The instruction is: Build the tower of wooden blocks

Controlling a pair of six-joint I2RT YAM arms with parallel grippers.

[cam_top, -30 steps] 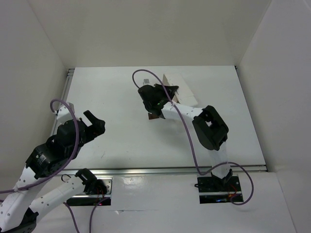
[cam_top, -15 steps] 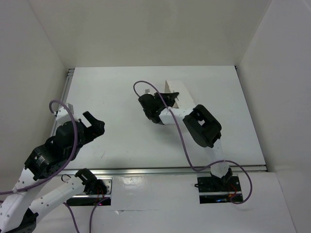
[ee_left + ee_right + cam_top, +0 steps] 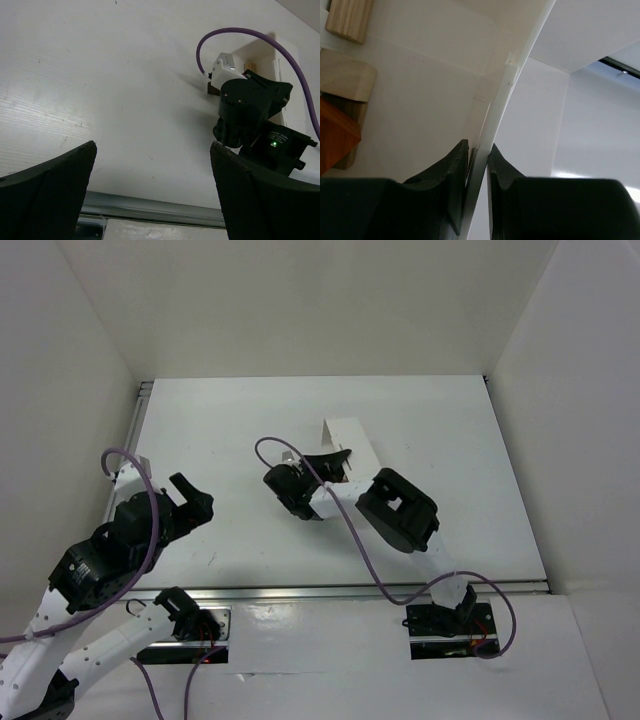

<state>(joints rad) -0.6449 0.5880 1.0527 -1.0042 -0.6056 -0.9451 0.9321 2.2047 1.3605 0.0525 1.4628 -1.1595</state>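
Note:
I should next tip out the blocks, move the tray in my right gripper over to the bare tabletop on the right in the top view and let go of it.
My right gripper is shut on the thin side wall of the white plastic tray. Inside the tray lie two light tan wooden blocks and a reddish-orange piece. In the top view the right gripper holds the tray mid-table, with the wooden pieces hidden by the arm. The left wrist view shows the tray and a tan block behind the right wrist. My left gripper is open and empty at the near left, also in the left wrist view.
A metal rail runs along the table's near edge and another along its left edge. White enclosure walls stand on three sides. The right arm's purple cable loops over the table.
My right arm has dragged the white tray toward the near left, its wrist swinging left. A dark piece seen on the table earlier is now under the arm. The left arm has barely moved.

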